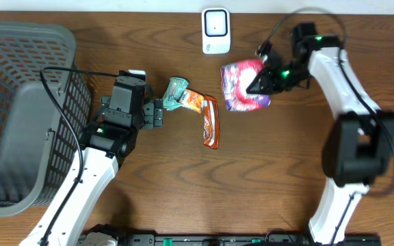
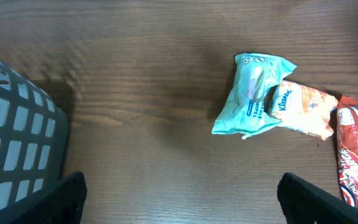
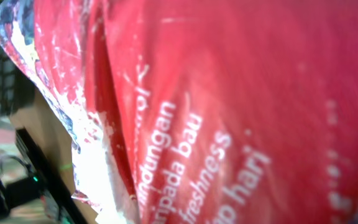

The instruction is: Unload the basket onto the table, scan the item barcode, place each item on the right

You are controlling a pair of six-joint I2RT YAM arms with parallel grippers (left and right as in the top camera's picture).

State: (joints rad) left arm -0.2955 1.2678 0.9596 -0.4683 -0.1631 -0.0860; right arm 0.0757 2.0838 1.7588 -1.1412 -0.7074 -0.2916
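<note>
My right gripper next needs to move toward the scanner [image 1: 215, 31], then back and down to release the pouch onto the bare wood that lies beside the red-brown wrapper.
A red and pink pouch [image 1: 243, 86] sits just below and to the right of the white barcode scanner [image 1: 215, 31] at the table's far edge. My right gripper [image 1: 263, 82] is shut on the pouch's right side. The pouch's red face with white print [image 3: 229, 112] fills the right wrist view and hides the fingers there. At centre left my left gripper [image 1: 159, 113] stands wide open with only bare wood between its fingers [image 2: 64, 199]. It points at a teal pack [image 2: 253, 96].
An orange Kleenex pack [image 1: 192, 101] overlaps the teal pack [image 1: 176, 91], and a red-brown snack wrapper [image 1: 211, 123] lies beside them. A large grey mesh basket [image 1: 19, 109] fills the left side, close to the left arm.
</note>
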